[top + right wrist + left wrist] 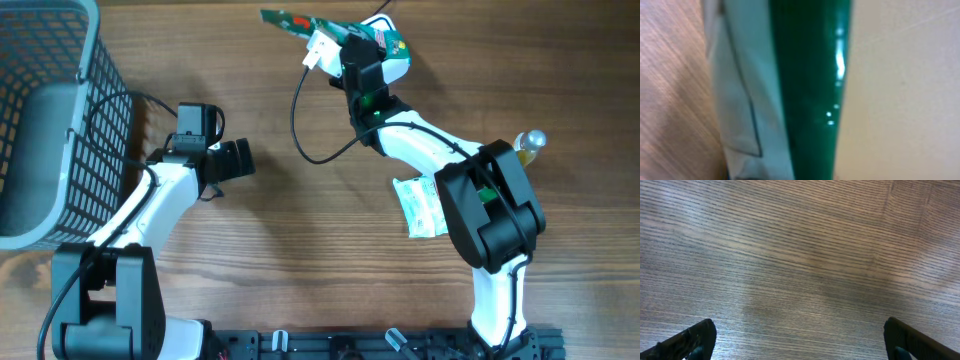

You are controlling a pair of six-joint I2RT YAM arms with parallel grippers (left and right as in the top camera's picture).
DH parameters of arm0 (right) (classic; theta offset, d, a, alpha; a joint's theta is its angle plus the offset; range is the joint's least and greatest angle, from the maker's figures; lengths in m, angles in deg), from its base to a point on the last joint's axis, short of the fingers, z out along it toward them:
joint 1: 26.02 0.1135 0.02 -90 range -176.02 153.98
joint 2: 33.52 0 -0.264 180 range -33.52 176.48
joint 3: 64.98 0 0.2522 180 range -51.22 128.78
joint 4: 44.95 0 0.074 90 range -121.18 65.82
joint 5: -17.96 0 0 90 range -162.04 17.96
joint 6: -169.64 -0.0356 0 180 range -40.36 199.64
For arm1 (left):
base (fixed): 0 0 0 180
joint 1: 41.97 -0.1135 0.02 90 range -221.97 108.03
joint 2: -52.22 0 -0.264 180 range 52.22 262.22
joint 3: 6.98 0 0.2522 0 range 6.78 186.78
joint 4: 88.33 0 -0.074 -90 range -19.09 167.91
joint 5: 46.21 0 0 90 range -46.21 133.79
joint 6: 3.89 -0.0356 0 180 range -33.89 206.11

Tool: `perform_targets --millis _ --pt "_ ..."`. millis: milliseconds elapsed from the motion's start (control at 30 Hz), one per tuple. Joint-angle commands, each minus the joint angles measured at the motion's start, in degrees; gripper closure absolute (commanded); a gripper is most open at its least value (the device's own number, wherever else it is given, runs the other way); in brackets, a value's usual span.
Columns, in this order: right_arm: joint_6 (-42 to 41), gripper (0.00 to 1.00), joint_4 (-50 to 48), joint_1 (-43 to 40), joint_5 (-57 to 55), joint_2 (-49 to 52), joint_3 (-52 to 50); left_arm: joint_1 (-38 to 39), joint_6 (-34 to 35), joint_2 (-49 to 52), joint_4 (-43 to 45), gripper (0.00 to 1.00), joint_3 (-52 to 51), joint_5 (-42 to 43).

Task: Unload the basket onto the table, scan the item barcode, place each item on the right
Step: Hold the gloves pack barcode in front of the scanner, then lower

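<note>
My right gripper moves back and down next, tilting to release the packet on the bare wood [372, 208] beside the sachet, as the packet here partly covers the white device.
At the table's far middle, my right gripper [362, 62] is shut on a flat green and white packet [300, 22], the item, which sticks out to the left. A small white device [320, 50] with a black cable [300, 130] lies just below the packet, touching or very near it. The right wrist view is filled by the green packet [810, 90], blurred and seen edge-on, and the fingers are hidden. No barcode shows. My left gripper [235, 160] [800, 342] hangs open over bare wood at the left, far from the packet.
A grey wire basket [45, 120] stands at the left edge. A white and green sachet [420, 205] lies partly under the right arm. A small bottle with a round cap [530, 143] stands at the right.
</note>
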State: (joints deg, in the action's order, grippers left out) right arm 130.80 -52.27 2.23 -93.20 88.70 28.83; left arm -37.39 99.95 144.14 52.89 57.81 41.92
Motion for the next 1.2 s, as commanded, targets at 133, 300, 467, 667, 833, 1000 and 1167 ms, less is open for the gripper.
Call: perform_targets --millis 133,300,467,667,833,1000,1167 --pt "-14.67 0.96 3.74 0.17 4.92 1.09 0.57 -0.20 0.26 -1.01 0.17 0.00 -0.13 -0.15" --pt "-16.85 0.96 3.56 0.17 4.28 0.98 0.57 -0.20 0.24 -1.01 0.17 0.00 -0.13 -0.15" --pt "-17.31 0.96 3.61 0.20 3.72 -3.56 0.57 -0.20 0.26 -1.01 0.17 0.00 -0.13 -0.15" --pt "-24.48 0.96 15.63 0.76 7.69 -15.19 0.57 -0.20 0.26 -1.01 0.17 0.00 -0.13 -0.15" --pt "-39.63 0.96 34.86 0.76 17.09 -23.74 0.57 -0.20 0.26 -1.01 0.17 0.00 -0.13 -0.15" --pt "-55.36 0.96 58.01 0.76 24.33 -27.80 0.57 -0.22 0.26 -1.01 0.17 0.00 -0.13 -0.15" --pt "-66.51 0.95 79.84 0.76 28.02 -27.82 -0.59 -0.20 0.26 -1.01 0.17 0.00 -0.13 -0.15"
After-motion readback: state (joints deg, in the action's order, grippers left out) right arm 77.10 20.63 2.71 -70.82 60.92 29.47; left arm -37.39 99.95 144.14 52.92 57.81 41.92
